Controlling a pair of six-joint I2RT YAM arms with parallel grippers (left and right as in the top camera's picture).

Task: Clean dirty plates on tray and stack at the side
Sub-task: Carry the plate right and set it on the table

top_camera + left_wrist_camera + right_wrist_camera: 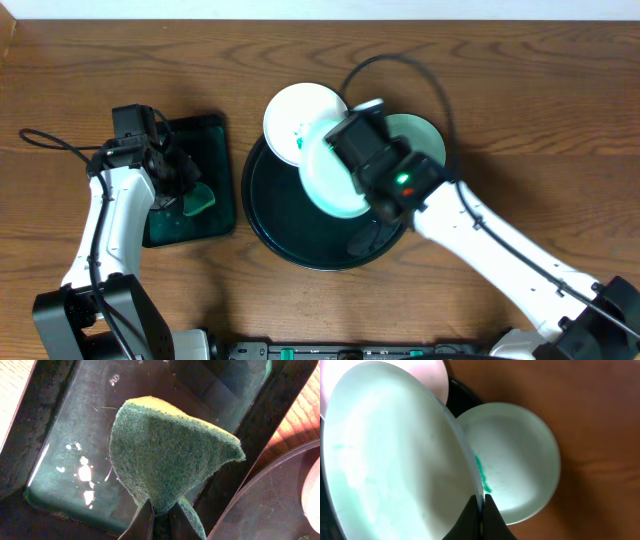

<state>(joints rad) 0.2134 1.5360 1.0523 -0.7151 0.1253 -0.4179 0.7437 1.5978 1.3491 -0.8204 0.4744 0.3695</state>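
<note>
Next, my right gripper carries the plate past the second mint-green plate to the right in the overhead view, then down onto the wood, which is clear there [502, 146] [604, 487].
My right gripper [481, 510] is shut on the rim of a mint-green plate [328, 178] [395, 465] and holds it tilted above the big round black tray [275, 225]. A second mint-green plate [420, 135] [517, 455] with a teal smear lies at the tray's right rim. A white plate [297, 118] [427, 375] with teal smears rests on the tray's far left rim. My left gripper [161, 517] is shut on a green sponge [165, 450] [197, 199] above the rectangular tray.
A smaller rectangular black tray [205, 135] [65, 460] sits left of the round tray, with white specks on its floor. The round tray's rim [270, 500] shows at the right of the left wrist view. A black cable [400, 62] loops behind the right arm.
</note>
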